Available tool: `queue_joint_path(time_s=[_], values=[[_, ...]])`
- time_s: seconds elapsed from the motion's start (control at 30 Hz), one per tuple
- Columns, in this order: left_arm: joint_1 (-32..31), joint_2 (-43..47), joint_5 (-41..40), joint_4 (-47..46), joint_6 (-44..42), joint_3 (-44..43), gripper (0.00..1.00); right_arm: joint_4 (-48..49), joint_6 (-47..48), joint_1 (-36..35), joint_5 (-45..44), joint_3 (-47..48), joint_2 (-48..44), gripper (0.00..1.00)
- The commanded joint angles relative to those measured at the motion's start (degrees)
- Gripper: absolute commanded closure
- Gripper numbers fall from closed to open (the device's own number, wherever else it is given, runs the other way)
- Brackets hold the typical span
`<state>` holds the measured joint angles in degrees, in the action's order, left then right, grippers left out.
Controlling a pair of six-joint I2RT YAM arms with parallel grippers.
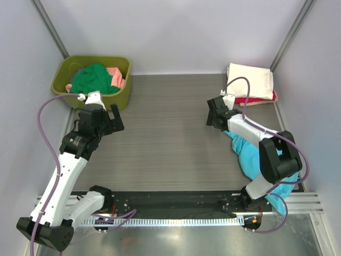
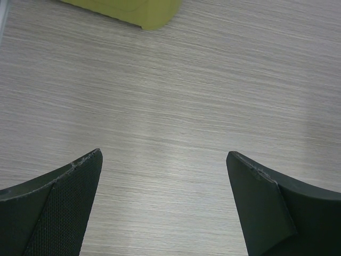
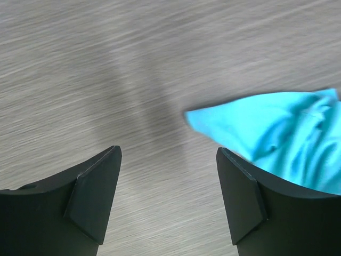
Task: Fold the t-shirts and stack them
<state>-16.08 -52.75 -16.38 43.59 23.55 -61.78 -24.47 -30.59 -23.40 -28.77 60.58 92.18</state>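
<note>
My right gripper moves down and to its right in the top view next, onto the t-shirt's pointed far corner (image 1: 229, 133) (image 3: 201, 118), because the corner lies that way.
A crumpled turquoise-blue t-shirt (image 1: 250, 154) lies on the right of the table, partly under my right arm and reaching toward the near edge. My right gripper (image 1: 213, 114) hovers just left of its far corner, open, with only bare table between the fingers. In the right wrist view the shirt's corner (image 3: 282, 128) shows beside the right finger of that gripper (image 3: 168, 176). A folded cream-white t-shirt (image 1: 250, 80) rests on a red one (image 1: 261, 100) at the back right. My left gripper (image 1: 114, 122) is open over bare table (image 2: 164, 176).
An olive-green tub (image 1: 64, 80) at the back left holds a dark green shirt (image 1: 93, 79) and a salmon-pink one (image 1: 116, 76); its corner (image 2: 144, 10) shows in the left wrist view. Metal frame posts stand at both back corners.
</note>
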Motion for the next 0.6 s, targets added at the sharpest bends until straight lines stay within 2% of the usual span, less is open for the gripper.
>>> queue_joint_path(time_s=[0.0, 0.13, 0.5, 0.57], values=[[0.34, 0.02, 1.17, -2.20, -0.44, 0.08, 0.00, -0.76, 2.63, 3.44, -0.59, -1.43, -0.95, 0.22], [0.26, -0.51, 1.35, -2.20, -0.52, 0.08, 0.00, -0.06, 4.04, 6.52, 1.61, -1.78, 0.28, 0.23], [0.34, -0.95, 0.83, -2.11, -0.61, 0.08, 0.00, 4.34, 5.54, 9.25, 4.60, -3.44, 5.81, 0.27], [0.26, -0.95, 0.91, -2.11, -0.61, 0.17, 0.00, 4.87, 5.54, 9.60, 5.22, -3.80, 6.43, 0.37]])
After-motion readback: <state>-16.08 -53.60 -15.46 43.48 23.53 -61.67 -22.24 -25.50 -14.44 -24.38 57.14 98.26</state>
